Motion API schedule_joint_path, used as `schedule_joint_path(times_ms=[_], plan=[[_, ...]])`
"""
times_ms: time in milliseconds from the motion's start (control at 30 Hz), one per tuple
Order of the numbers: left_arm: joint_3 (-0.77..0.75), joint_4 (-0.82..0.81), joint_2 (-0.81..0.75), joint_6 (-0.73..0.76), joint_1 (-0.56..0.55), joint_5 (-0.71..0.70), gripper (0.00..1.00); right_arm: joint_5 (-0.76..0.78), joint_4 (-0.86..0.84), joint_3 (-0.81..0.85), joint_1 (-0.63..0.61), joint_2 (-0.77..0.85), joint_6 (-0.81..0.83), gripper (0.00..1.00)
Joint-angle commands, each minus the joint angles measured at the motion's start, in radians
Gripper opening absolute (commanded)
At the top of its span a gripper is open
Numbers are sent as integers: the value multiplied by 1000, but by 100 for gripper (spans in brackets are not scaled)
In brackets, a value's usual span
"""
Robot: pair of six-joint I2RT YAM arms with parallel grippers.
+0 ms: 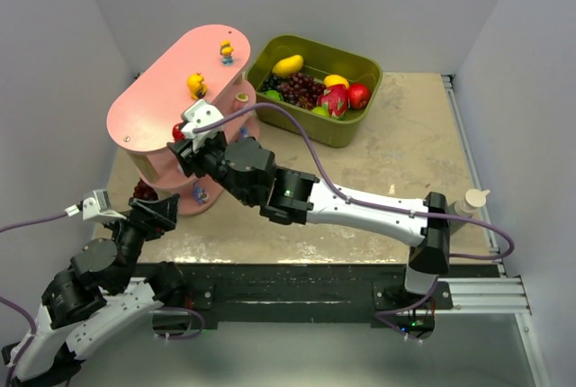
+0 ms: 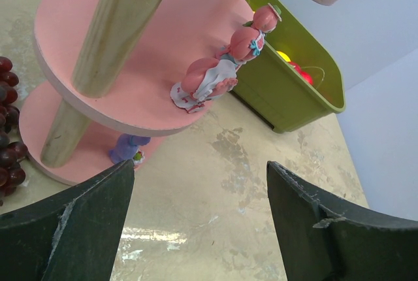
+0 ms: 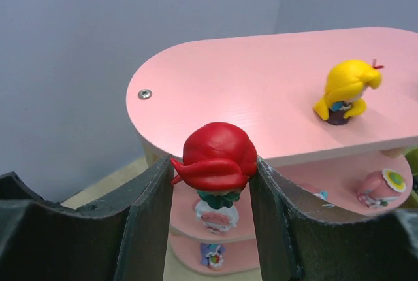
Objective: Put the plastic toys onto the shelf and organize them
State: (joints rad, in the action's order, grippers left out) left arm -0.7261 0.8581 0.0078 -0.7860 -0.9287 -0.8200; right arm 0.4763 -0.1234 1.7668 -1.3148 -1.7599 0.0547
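Observation:
The red-haired toy goes left in the top view in my right gripper next, past the top board's edge to its bare near end, for release there.
The pink shelf (image 1: 153,103) stands at the back left. My right gripper (image 3: 212,171) is shut on a red-haired toy (image 3: 215,153), held just off the near end of the top board (image 3: 261,91). A yellow toy (image 3: 346,91) stands on that board, and a second yellow one (image 1: 226,49) stands farther back. On the middle tier a pink toy (image 2: 209,82) stands upright with two more (image 2: 251,39) behind it. A purple toy (image 2: 127,147) sits on the bottom tier. My left gripper (image 2: 199,222) hangs open over bare table in front of the shelf's foot, holding nothing.
An olive-green bin (image 1: 360,67) of larger fruits stands right of the shelf. A dark red grape bunch (image 2: 8,131) lies by the shelf's base on the left. Grey walls close in the table at the back and on both sides.

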Motion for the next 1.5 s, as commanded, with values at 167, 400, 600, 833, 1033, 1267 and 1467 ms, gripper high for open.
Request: schedule_joint_path(times_ms=[167,400,600,833,1033,1267,1467], plan=[[-18,-8,-91,-9,2,-22,86,-73,18,223,20,-139,45,29],[-15,-13,-103,-6,2,-19,87,-35,80,351,31,-237,10,29],[-15,-16,-104,-4,2,-16,86,4,120,419,38,-283,-32,30],[-13,-18,-103,-4,2,-16,87,10,120,427,48,-291,-47,33],[-15,-14,-100,-6,2,-16,86,4,159,436,58,-293,-99,36],[-13,-14,-111,-6,2,-19,86,-15,148,439,68,-308,-105,39],[-13,-13,-112,-6,2,-19,87,-22,130,438,68,-317,-95,42]])
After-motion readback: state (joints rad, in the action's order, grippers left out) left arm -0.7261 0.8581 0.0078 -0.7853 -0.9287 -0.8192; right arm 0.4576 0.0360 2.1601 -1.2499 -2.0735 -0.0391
